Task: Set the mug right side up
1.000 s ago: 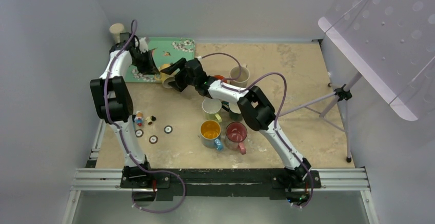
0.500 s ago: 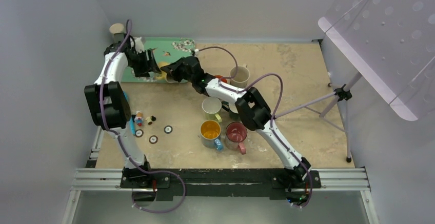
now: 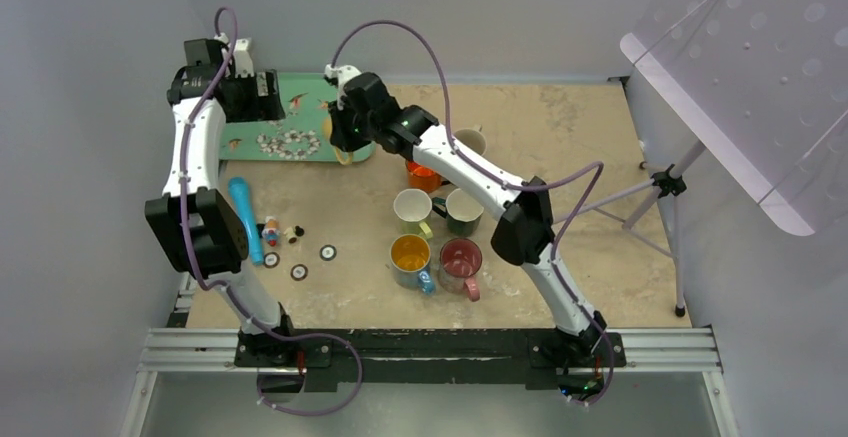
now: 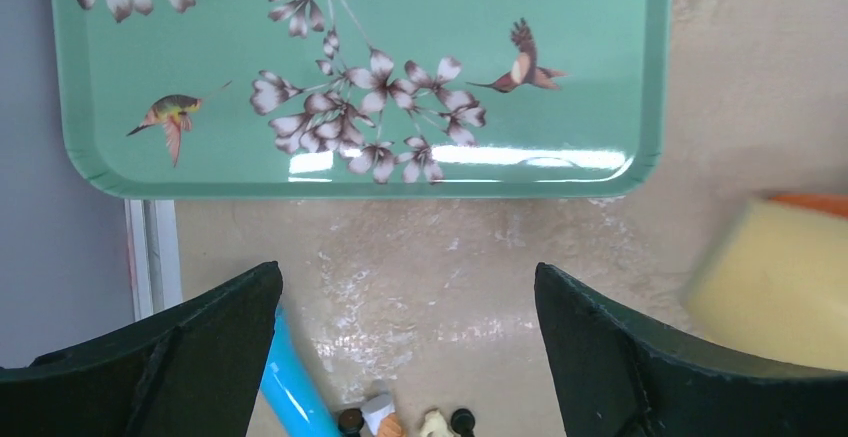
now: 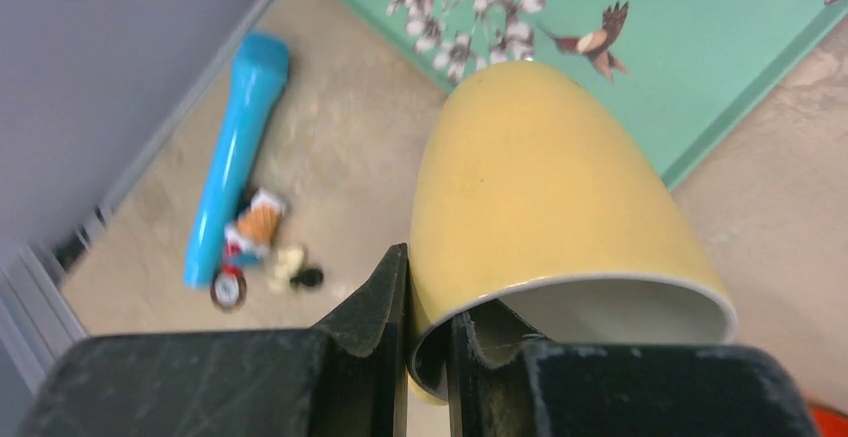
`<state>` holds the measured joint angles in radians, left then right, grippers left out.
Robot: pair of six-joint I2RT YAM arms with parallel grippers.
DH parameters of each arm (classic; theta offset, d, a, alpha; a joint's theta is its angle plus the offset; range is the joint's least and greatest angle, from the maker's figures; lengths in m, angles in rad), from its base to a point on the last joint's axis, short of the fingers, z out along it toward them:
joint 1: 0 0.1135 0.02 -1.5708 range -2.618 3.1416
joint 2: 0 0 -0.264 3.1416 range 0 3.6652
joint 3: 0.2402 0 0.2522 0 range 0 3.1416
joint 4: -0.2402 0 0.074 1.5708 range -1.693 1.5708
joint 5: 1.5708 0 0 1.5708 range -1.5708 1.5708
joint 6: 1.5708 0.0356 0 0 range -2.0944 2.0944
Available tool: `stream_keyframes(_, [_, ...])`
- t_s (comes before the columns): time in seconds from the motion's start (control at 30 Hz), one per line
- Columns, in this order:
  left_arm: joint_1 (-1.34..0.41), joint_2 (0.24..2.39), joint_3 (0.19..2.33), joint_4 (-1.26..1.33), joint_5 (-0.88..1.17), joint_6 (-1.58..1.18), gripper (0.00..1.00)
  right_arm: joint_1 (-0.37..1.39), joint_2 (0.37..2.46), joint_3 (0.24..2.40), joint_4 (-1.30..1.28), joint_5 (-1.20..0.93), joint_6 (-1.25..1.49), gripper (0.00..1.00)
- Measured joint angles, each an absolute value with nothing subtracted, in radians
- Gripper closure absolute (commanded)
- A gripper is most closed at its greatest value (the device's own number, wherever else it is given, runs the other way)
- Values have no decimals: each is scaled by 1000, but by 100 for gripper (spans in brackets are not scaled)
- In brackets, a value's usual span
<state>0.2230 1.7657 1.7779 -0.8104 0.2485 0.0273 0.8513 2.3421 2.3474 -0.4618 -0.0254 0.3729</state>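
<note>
My right gripper is holding the yellow mug (image 3: 340, 149) above and in front of the clear tabletop (image 3: 372, 209) beside the pale green mug. It should next move back, lower the mug there and let go.
My right gripper (image 5: 428, 327) holds the yellow mug (image 5: 540, 197) by its rim, one finger inside the mouth and one outside on the wall. The mug's mouth faces the wrist camera and its base points away toward the table. From above, the mug (image 3: 340, 149) hangs under the right gripper (image 3: 348, 129) by the right edge of the green flowered tray (image 3: 310, 92). The left gripper (image 4: 407, 287) is open and holds nothing, high over the tray's near edge (image 4: 600, 17). From above, the left gripper (image 3: 262, 95) is at the tray's left end. The mug (image 4: 780, 277) shows blurred at right.
Several mugs stand upright mid-table: orange (image 3: 424, 174), cream (image 3: 411, 209), dark green (image 3: 462, 209), grey with a yellow inside (image 3: 410, 257), pink (image 3: 461, 259). A blue tube (image 3: 243, 219) and small trinkets (image 3: 285, 232) lie at left. A tripod stand (image 3: 665, 182) is at right.
The left gripper opened, let go of the mug and rose back to the left. The right gripper shut on the mug's rim and lifted it toward the tray's right edge.
</note>
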Motion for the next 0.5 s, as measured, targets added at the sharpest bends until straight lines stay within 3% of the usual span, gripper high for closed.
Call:
stream_keyframes(0.17, [223, 1870, 1822, -839, 193, 67, 0, 942, 2320, 2476, -784, -13, 147, 100])
stream_keyframes(0.5, [223, 1917, 1855, -870, 134, 109, 0, 1025, 2418, 2472, -1189, 12, 26, 100])
